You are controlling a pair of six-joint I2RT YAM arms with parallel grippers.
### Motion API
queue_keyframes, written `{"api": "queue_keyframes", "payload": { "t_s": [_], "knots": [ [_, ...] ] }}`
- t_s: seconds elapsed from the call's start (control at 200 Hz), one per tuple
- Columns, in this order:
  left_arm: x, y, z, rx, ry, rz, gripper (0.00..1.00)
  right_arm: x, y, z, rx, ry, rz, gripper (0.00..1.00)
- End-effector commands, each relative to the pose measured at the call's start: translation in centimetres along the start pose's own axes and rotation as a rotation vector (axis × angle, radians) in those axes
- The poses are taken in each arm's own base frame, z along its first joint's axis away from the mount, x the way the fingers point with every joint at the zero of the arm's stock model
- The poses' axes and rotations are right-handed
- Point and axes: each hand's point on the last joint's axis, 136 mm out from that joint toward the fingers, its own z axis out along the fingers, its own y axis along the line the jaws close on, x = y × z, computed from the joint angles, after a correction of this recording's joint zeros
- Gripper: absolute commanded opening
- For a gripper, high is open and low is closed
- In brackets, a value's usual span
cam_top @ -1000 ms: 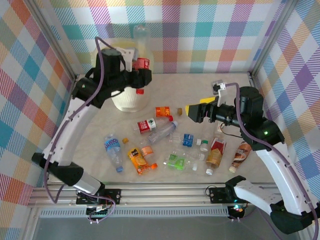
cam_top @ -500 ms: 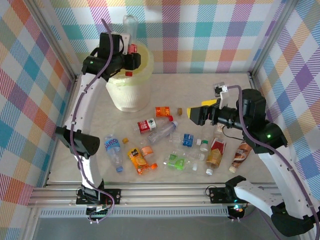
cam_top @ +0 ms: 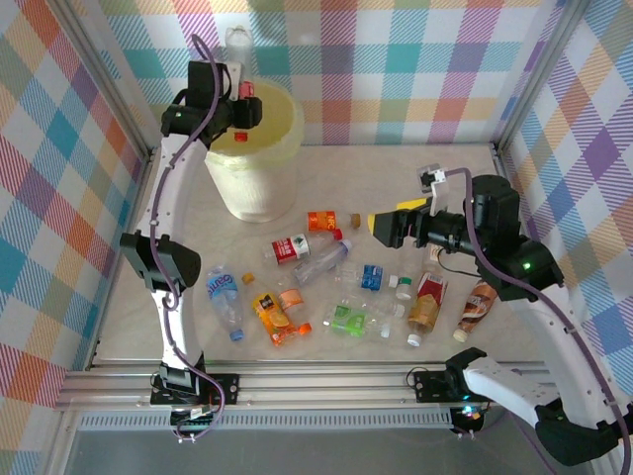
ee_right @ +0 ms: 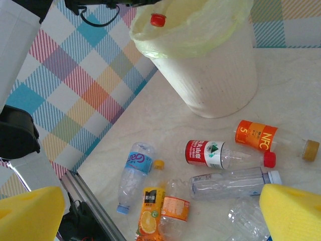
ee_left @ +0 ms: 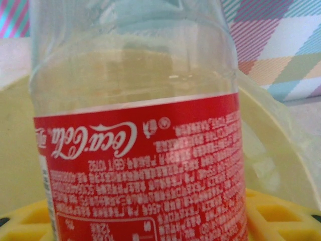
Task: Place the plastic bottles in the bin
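I should next lower my left gripper into the bin's opening (cam_top: 267,127) and release the clear plastic bottle, already hanging cap-first over it.
My left gripper (cam_top: 240,104) is raised over the bin (cam_top: 259,183) and shut on a clear plastic bottle with a red Coca-Cola label (ee_left: 140,160). The bottle hangs upside down, its red cap (ee_right: 157,19) above the bin's opening. A yellow pad (ee_left: 283,213) shows on each side of the label. My right gripper (cam_top: 381,226) hovers open and empty above the table, yellow pads (ee_right: 293,211) wide apart. Several plastic bottles lie below it: a red-and-white one (ee_right: 208,153), an orange NFC one (ee_right: 257,135), a blue-labelled one (ee_right: 135,173) and an orange juice one (ee_right: 153,211).
More bottles lie to the right: green-labelled (cam_top: 348,319), small blue-labelled (cam_top: 373,277), red-brown (cam_top: 427,302) and brown (cam_top: 478,307). Checked walls close in the table (cam_top: 178,327) on three sides. A metal rail (cam_top: 326,381) runs along the near edge.
My left arm has swung the Coca-Cola bottle down and back, from in front of the bin to above its rim. The right arm has barely moved.
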Motion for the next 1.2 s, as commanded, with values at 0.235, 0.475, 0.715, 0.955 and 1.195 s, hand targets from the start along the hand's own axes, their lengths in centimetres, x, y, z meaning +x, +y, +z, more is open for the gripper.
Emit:
{"api": "queue_keyframes", "payload": {
  "t_s": [0.235,0.475,0.715,0.955,1.195],
  "knots": [
    [0.6,0.2,3.9,0.022,-0.009,0.025,0.5,-0.3,0.4,0.4,-0.016,0.01,0.004,1.0],
    [3.2,-0.5,5.3,0.067,0.029,0.0,0.51,0.4,-0.3,0.7,0.002,0.02,0.017,1.0],
    [6.3,-0.5,5.9,0.079,0.077,-0.017,0.56,0.7,-0.7,1.8,-0.007,0.038,0.031,1.0],
    [7.1,-0.6,6.1,0.083,0.084,-0.031,0.63,0.8,-0.9,1.9,-0.005,0.04,0.038,1.0],
    [6.7,-0.8,5.7,0.092,0.075,-0.042,0.72,0.9,-0.9,1.9,-0.002,0.044,0.045,1.0]
  ]
}}
